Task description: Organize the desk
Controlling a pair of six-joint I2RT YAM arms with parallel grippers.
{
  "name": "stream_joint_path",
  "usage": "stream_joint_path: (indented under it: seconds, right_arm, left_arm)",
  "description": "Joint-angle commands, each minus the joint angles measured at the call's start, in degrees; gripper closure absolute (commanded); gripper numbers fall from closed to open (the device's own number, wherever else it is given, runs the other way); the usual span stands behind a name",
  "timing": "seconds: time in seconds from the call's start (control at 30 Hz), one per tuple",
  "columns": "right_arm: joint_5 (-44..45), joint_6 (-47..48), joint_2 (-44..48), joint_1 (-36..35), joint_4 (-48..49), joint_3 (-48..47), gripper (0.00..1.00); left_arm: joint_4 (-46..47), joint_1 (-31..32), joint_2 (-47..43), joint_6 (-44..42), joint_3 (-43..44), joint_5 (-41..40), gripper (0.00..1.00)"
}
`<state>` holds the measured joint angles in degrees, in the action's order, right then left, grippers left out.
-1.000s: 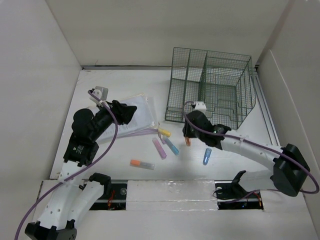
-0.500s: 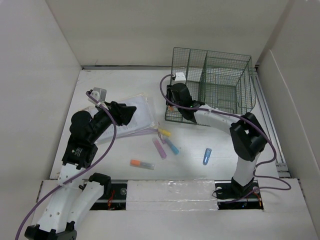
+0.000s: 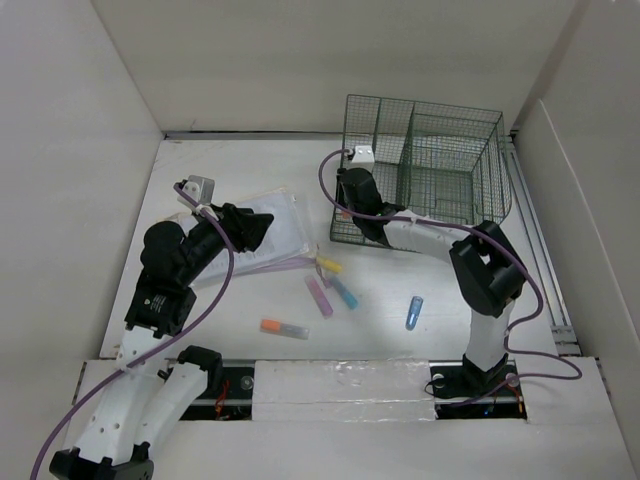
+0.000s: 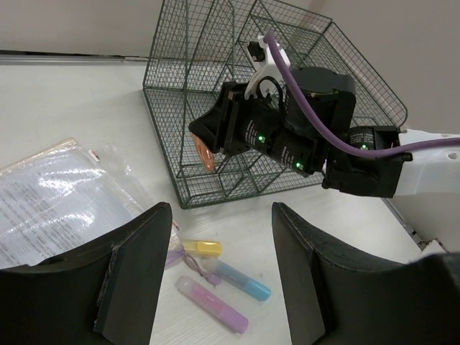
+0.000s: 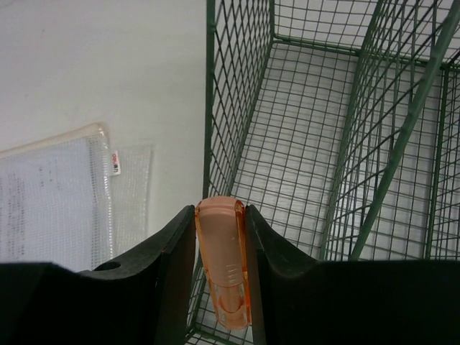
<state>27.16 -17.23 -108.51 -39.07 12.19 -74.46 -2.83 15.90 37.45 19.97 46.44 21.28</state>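
Observation:
I should next move my right gripper down and slightly back to let go of the orange highlighter. The near end of the basket's narrow section (image 3: 348,231) (image 5: 208,315) is below the gripper's fingers.
The white desk (image 3: 240,300) holds several highlighters: yellow (image 3: 329,265), pink (image 3: 318,296), blue (image 3: 343,292), orange (image 3: 284,328) and a second blue one (image 3: 414,312). My right gripper (image 5: 220,287) is shut on an orange highlighter (image 5: 224,266) and holds it over the front left corner of the green wire basket (image 3: 420,180). It also shows in the left wrist view (image 4: 203,152). My left gripper (image 4: 219,287) is open and empty above the yellow (image 4: 201,248), blue (image 4: 244,280) and pink (image 4: 212,305) highlighters.
A clear plastic pouch of papers (image 3: 275,235) lies left of the basket, partly under my left arm. It also shows in the right wrist view (image 5: 57,201). White panels wall the desk on three sides.
My right gripper has carried the orange highlighter from the desk's middle up and back to the basket's front left corner. The left arm has barely moved.

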Motion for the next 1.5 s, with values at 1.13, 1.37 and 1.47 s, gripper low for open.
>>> stream_joint_path:
  seconds: [1.13, 1.37, 1.47]
  right_arm:
    - [3.78, -3.42, 7.69, -4.08, -0.32, 6.60, 0.40]
    - [4.48, -8.23, 22.88, -5.84, -8.39, 16.50, 0.78]
    - [3.79, -22.86, 33.67, -4.53, -23.62, 27.89, 1.00]
  left_arm:
    - [2.39, -0.43, -0.45, -0.45, -0.47, 1.49, 0.47]
    - [2.48, -0.43, -0.98, -0.37, -0.47, 1.57, 0.46]
    - [2.39, -0.43, -1.41, -0.19, -0.29, 0.96, 0.47]
